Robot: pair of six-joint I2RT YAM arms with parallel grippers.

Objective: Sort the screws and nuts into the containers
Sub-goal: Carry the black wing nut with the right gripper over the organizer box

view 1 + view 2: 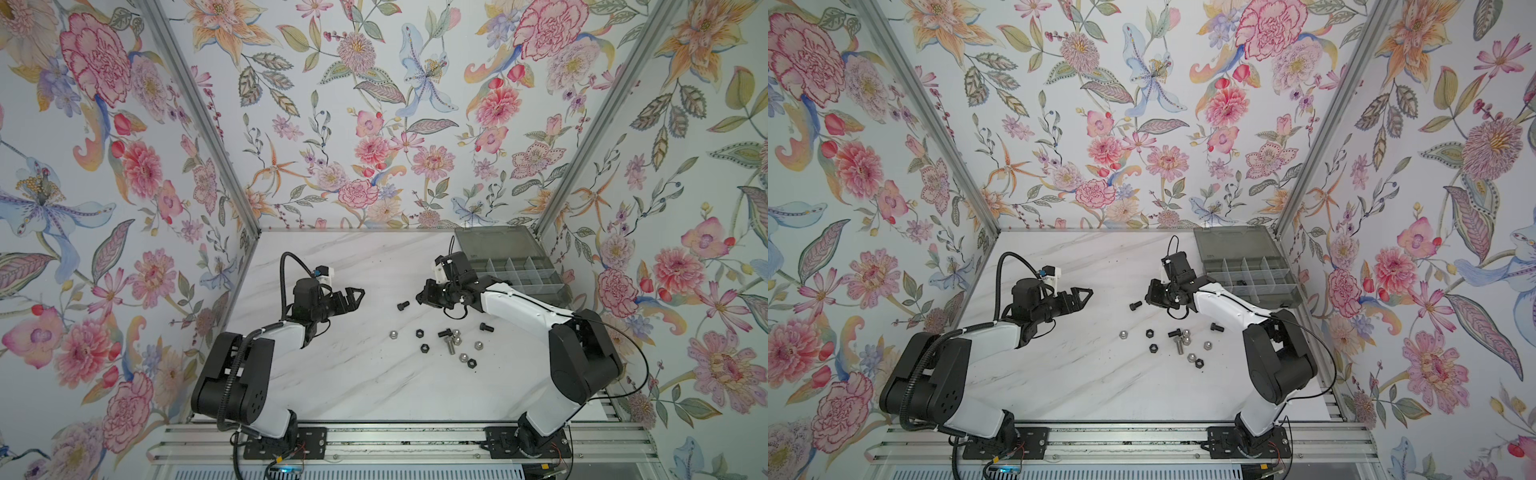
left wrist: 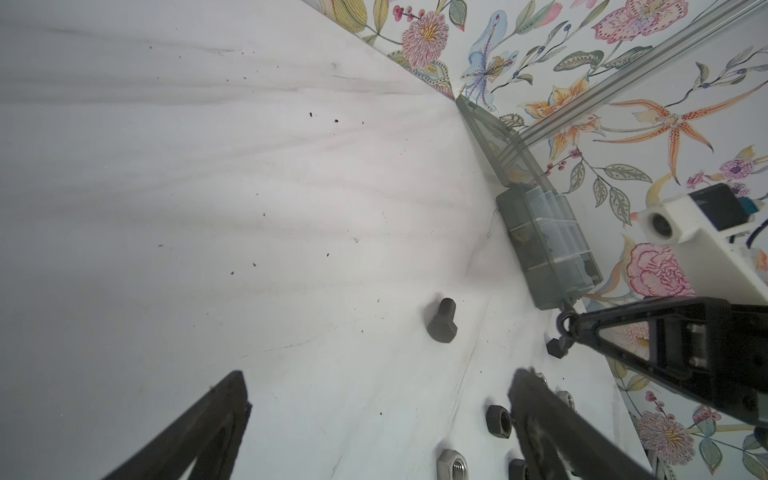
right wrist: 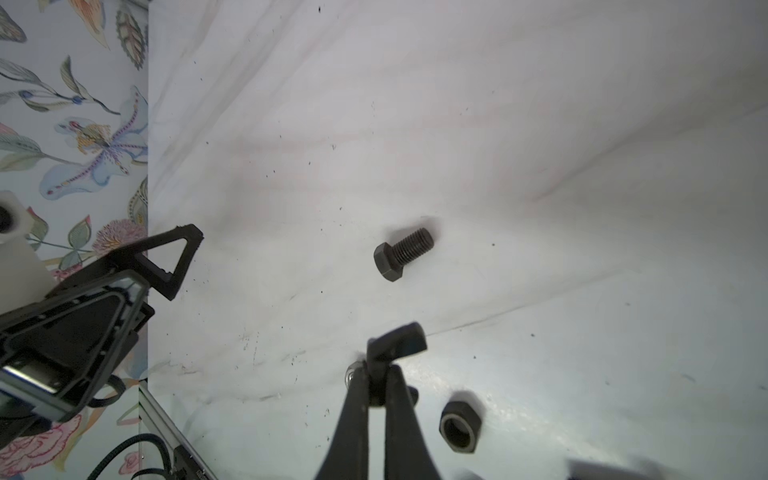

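Dark pieces already lie in the middle-row cell [image 1: 1240,281], so my right gripper will rise, swing over the organiser box and go down there to release the winged nut.
My right gripper [image 3: 377,374] is shut on a black winged nut [image 3: 399,343], held well above the table. It hangs right of a lone black screw [image 1: 403,306] in both top views. My left gripper [image 1: 353,297] stands open and empty to the left of that screw [image 2: 441,322]. Several black and silver nuts [image 1: 457,340], two more black screws and a silver screw [image 1: 450,347] lie scattered in front of the right gripper [image 1: 422,297]. The containers [image 1: 515,270] are cells of a smoky-grey organiser box at the back right, partly hidden by the right wrist.
The box's lid [image 1: 494,243] lies open flat against the back wall. Floral walls close in the marble table [image 1: 332,374] on three sides. A black hex nut [image 3: 459,426] lies close beside the right fingers [image 3: 405,415]. Both arm bases sit on the front rail [image 1: 395,444].
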